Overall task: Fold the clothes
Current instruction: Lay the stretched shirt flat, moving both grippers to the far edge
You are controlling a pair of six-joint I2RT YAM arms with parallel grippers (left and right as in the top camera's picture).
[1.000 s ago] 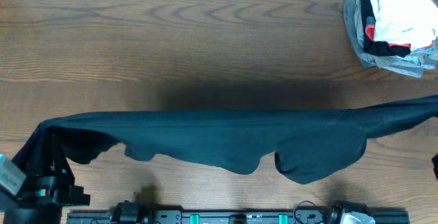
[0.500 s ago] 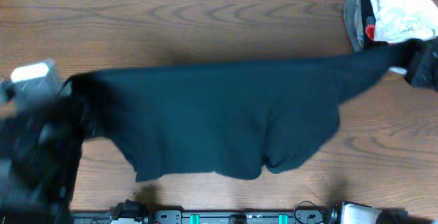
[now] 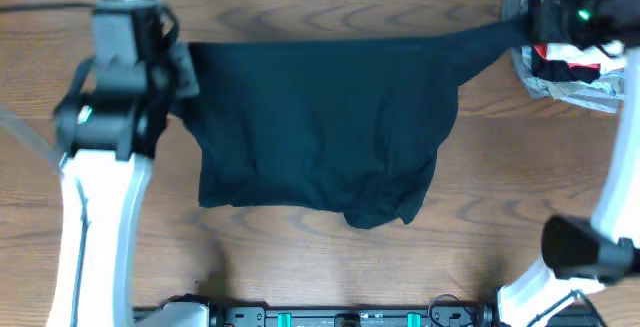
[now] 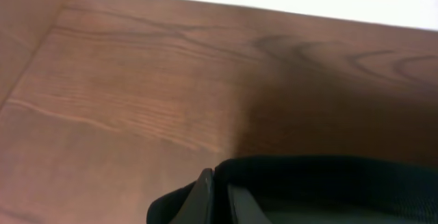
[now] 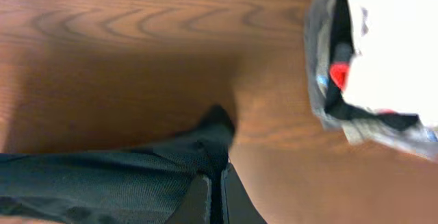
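Note:
I should move my left gripper down and outward, as the shirt's top edge still hangs raised, onto the bare wood beyond that edge [image 3: 235, 24] [image 4: 274, 56] and release the shirt's corner.
The clothes, a black T-shirt [image 3: 320, 127], hang stretched between my two grippers over the far half of the table. In the overhead view my left gripper [image 3: 185, 67] is shut on the shirt's left top corner. My right gripper [image 3: 535, 22] is shut on its right top corner, pulled out into a narrow strip. The shirt's lower edge is bunched near the table's middle. In the left wrist view the left gripper [image 4: 219, 200] pinches dark cloth [image 4: 328, 183]. In the right wrist view the right gripper [image 5: 217, 196] clamps a fold of the shirt [image 5: 102, 183].
A heap of white, grey, red and black garments [image 3: 580, 67] lies at the table's far right corner, right beside my right gripper, and shows again as a heap [image 5: 383, 66] in the right wrist view. Bare wooden table [image 3: 300, 267] lies in front of the shirt.
Both arms have carried the shirt from the near side toward the far edge of the table. The shirt now hangs narrower and deeper, and the right gripper has reached the garment heap.

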